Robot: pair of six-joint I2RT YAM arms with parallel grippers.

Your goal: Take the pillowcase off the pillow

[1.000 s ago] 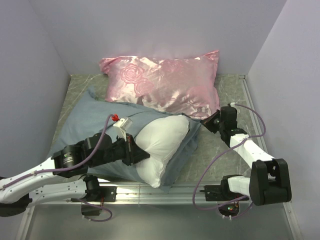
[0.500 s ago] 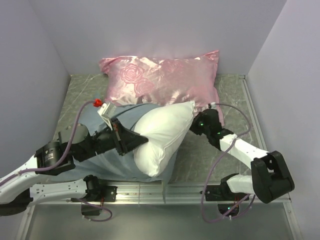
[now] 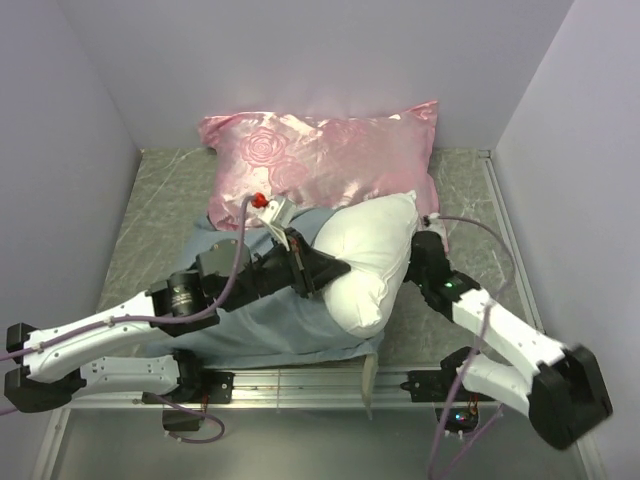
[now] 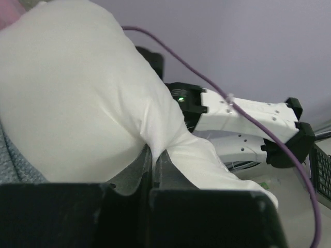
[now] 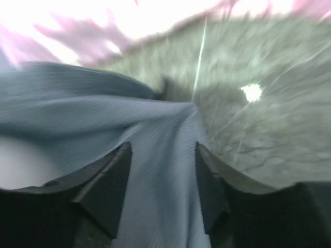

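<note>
My left gripper sinks toward the right in the top view next, staying well above the tabletop, to release the fold of the pillow, only partly outside the pillowcase.
The plump white pillow is lifted and tilted at the table's middle right, only partly outside the grey-blue pillowcase, which lies slack beneath and to its left. My left gripper is shut on a pinched fold of the pillow; in the left wrist view its jaws meet on white fabric. My right gripper stands open low over the pillowcase, with blue cloth lying loose between its fingers. From above, the pillow hides its fingertips.
A shiny pink rose-patterned pillow lies along the back wall, touching the white pillow's top. Grey walls close in the left, back and right sides. Marbled tabletop shows at the left and right. A metal rail runs along the near edge.
My left gripper has carried the pillow up and to the right, farther out of the pillowcase. My right gripper has let go of the pillowcase and opened; the case has slumped.
</note>
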